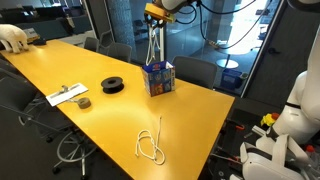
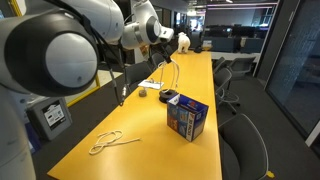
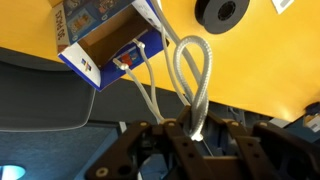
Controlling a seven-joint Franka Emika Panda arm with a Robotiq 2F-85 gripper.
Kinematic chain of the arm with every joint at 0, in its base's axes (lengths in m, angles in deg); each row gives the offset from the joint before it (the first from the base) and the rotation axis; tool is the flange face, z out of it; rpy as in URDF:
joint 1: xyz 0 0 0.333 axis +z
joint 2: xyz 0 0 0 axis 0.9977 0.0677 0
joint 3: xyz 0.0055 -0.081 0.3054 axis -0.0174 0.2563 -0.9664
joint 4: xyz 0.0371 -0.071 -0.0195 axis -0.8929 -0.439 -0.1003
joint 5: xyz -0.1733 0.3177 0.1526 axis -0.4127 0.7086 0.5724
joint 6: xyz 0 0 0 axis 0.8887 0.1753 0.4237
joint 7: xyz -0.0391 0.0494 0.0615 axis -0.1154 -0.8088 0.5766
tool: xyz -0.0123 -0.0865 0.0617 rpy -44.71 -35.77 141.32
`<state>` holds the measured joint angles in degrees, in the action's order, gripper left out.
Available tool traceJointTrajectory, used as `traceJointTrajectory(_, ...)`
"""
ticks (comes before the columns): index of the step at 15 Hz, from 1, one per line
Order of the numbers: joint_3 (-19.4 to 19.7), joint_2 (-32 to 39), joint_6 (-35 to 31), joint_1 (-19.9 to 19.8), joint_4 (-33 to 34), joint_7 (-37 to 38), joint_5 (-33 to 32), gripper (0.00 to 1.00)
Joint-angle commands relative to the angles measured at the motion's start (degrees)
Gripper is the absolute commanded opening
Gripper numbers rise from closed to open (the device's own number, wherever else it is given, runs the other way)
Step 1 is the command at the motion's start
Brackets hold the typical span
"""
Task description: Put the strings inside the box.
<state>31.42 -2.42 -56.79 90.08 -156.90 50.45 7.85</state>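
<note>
My gripper moves down toward the blue box's open top (image 1: 158,65) (image 3: 108,38) next and releases the pale string there, as its long loops still hang mostly above the box's rim.
My gripper (image 3: 197,133) is shut on one pale cream string (image 3: 190,75) and holds it high above the blue box (image 3: 100,40). The string hangs down in long loops with its lower end above the open box. In both exterior views the gripper (image 1: 155,12) (image 2: 160,32) is above the box (image 1: 159,78) (image 2: 187,117), with the string (image 1: 155,45) (image 2: 172,75) dangling between them. A second string (image 1: 150,145) (image 2: 108,143) lies in a loose tangle on the yellow table, nearer the table's end.
A black round spool (image 1: 113,85) (image 3: 222,11) lies beside the box. A white flat item (image 1: 68,95) and a small dark roll (image 1: 84,102) lie further along the yellow table (image 1: 190,120). Chairs stand along the table sides.
</note>
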Motion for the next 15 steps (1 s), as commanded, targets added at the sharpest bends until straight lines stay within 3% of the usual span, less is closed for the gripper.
traceJointTrajectory(1,2.6,4.7,1.6,0.1,6.6,11.7,-7.6,0.06)
traceJointTrajectory(5,4.5,11.9,2.8,-1.6,11.7,15.7,-8.6,0.07)
traceJointTrajectory(15,2.9,26.6,5.9,-7.6,24.1,6.4,3.8,0.07)
